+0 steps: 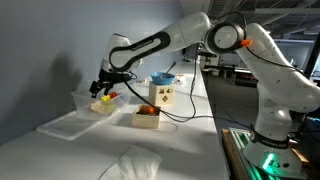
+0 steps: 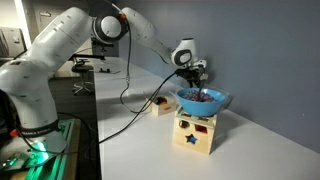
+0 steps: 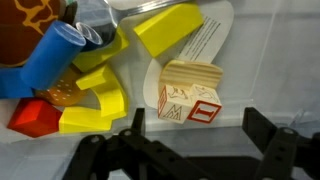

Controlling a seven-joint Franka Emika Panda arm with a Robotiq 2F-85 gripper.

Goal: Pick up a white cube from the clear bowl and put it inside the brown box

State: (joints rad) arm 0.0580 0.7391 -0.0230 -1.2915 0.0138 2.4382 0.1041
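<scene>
My gripper comes down to the white cube in the clear bowl next, before it closes.
The clear bowl stands at the table's left and holds colored toy blocks. In the wrist view its pale floor carries a white cube with red letter prints, lying beside yellow blocks. My gripper is open, its two dark fingers spread to either side of the cube and just short of it. In both exterior views the gripper hangs over the bowl. The brown box sits right of the bowl with small items inside. In an exterior view the bowl is hidden behind the blue bowl.
A cream carton bears a blue bowl. A flat clear tray lies in front of the clear bowl, and a white cloth lies near the front. Yellow blocks, a red block and a blue cylinder crowd the bowl.
</scene>
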